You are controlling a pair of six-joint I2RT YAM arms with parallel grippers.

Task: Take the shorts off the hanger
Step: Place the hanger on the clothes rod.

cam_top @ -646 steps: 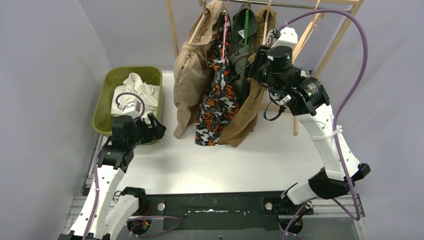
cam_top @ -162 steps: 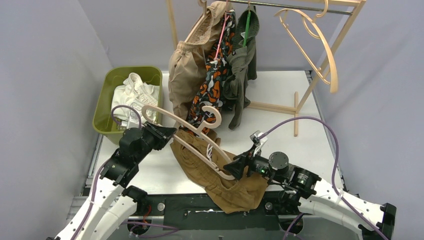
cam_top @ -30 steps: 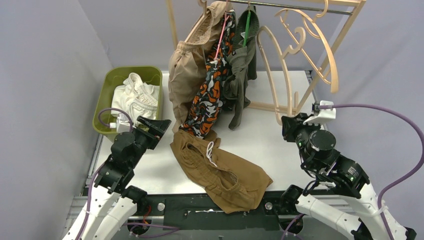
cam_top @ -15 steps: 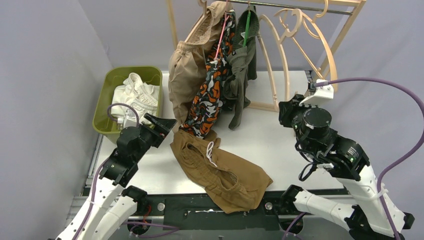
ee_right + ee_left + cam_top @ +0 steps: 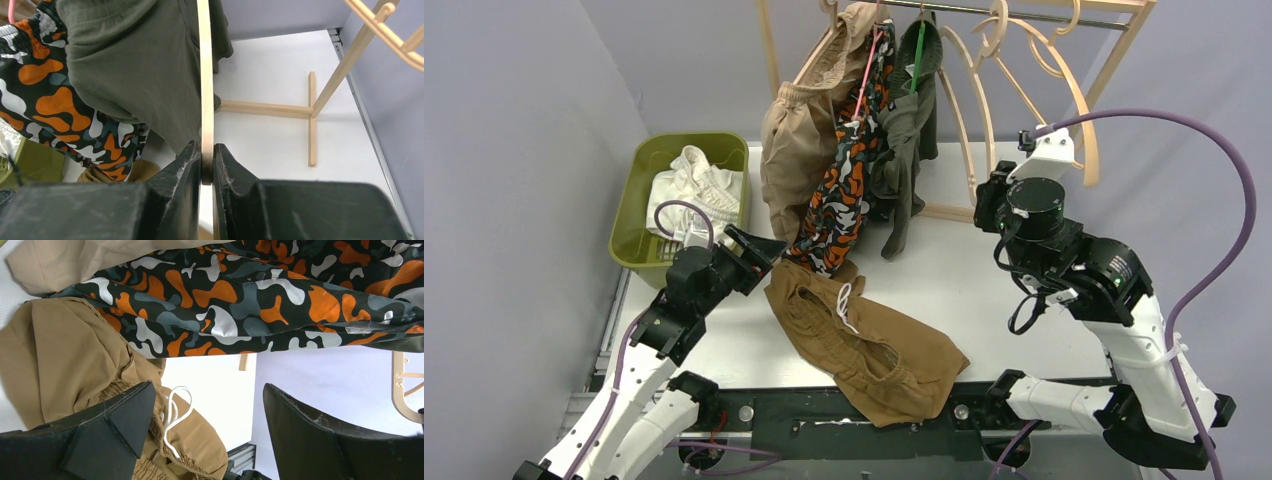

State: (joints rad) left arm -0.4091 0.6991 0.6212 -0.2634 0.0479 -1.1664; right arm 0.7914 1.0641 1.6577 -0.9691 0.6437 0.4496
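The bare wooden hanger's hook is short of the bar (image 5: 1022, 15), so my right gripper will go outward toward the other bare hanger, then down to seat that hook.
The brown shorts (image 5: 864, 340) lie crumpled on the table with their white drawstring showing, off any hanger. My left gripper (image 5: 764, 258) is open at their left edge; in the left wrist view (image 5: 207, 410) the brown shorts (image 5: 65, 365) and drawstring lie beside the left finger. My right gripper (image 5: 982, 195) is shut on the lower end of a bare wooden hanger (image 5: 969, 110), whose hook reaches up by the rail. The right wrist view shows the jaws (image 5: 206, 165) pinching the hanger (image 5: 204, 75). Beige shorts (image 5: 799, 140), camouflage shorts (image 5: 844, 190) and olive shorts (image 5: 904, 150) hang from the rail.
A green bin (image 5: 639, 170) at the far left holds white shorts (image 5: 689, 190). Another bare wooden hanger (image 5: 1069, 110) hangs on the rail at the right. The wooden rack's foot (image 5: 969, 213) and slanted post (image 5: 1114, 70) stand near my right arm.
My right arm has moved the bare hanger toward the back, bringing its hook close to the rail. My left gripper has edged right toward the brown shorts.
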